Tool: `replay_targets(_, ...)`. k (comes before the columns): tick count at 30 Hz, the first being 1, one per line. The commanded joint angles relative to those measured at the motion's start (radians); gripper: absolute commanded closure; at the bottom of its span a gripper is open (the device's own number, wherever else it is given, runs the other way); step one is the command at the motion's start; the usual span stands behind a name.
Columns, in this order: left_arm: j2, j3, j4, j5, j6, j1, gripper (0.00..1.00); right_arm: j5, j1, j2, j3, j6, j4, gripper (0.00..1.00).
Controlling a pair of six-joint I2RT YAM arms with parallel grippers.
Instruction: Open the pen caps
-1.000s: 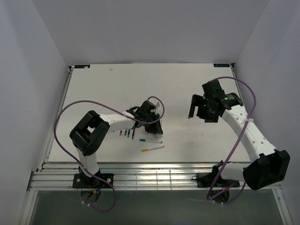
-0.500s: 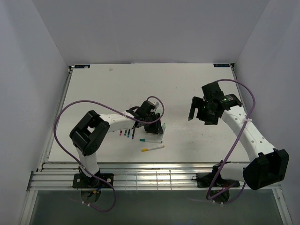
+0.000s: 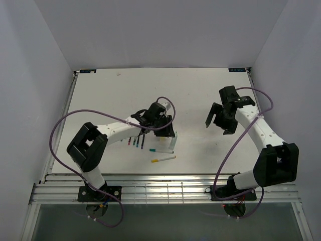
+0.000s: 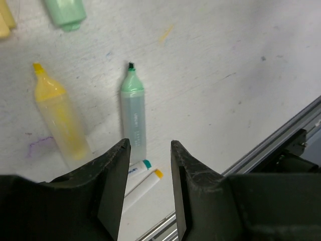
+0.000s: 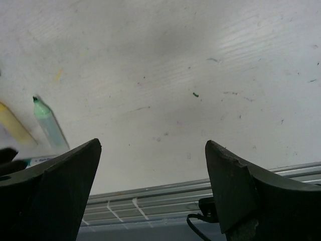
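The right gripper swings to the right in the top view next, to the part of the table by the side, turns, and comes down to close.
In the left wrist view a pale-green highlighter [image 4: 133,118] lies uncapped on the white table, tip pointing away. An uncapped yellow highlighter [image 4: 57,118] lies to its left. A loose green cap [image 4: 65,12] and a yellow cap [image 4: 4,21] rest at the top left. My left gripper [image 4: 150,145] hovers open just above the green highlighter's rear end, nothing between its fingers. Two slim white pens, one teal-ended [image 4: 145,164] and one yellow-ended [image 4: 158,173], lie beyond. My right gripper [image 5: 153,145] is wide open and empty over bare table [image 5: 200,60], to the right of the pens.
Several slim dark pens with coloured ends [image 3: 136,142] lie side by side left of my left gripper [image 3: 168,133]. The metal rail at the table's near edge [image 3: 165,188] runs close below the white pens [image 3: 164,158]. My right gripper [image 3: 215,123] hangs mid-right.
My left gripper has opened and let go of the pale-green highlighter, which now lies on the table. The right arm has swung slightly right and back.
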Motion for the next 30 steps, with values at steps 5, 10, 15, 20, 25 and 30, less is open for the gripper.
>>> replay_targets(5, -0.261, 0.093, -0.046, -0.047, 0.113, -0.001, 0.51, 0.088, -0.161, 0.148, 0.111, 0.099, 0.105, 0.1)
replay_targets(10, -0.394, 0.031, -0.058, -0.016, 0.136, 0.001, 0.5, 0.136, -0.334, 0.291, 0.2, 0.076, 0.119, 0.09)
replay_targets(15, -0.537, -0.092, -0.06, -0.019, 0.126, 0.001, 0.49, 0.219, -0.406, 0.405, 0.3, 0.064, 0.125, 0.07)
replay_targets(20, -0.603, -0.164, -0.06, -0.014, 0.1, 0.001, 0.48, 0.309, -0.417, 0.469, 0.35, 0.072, 0.15, 0.06)
replay_targets(25, -0.631, -0.218, -0.06, -0.01, 0.087, 0.001, 0.47, 0.358, -0.42, 0.529, 0.415, 0.09, 0.18, 0.06)
replay_targets(30, -0.635, -0.241, -0.061, -0.001, 0.086, 0.001, 0.47, 0.369, -0.423, 0.618, 0.465, 0.087, 0.203, 0.05)
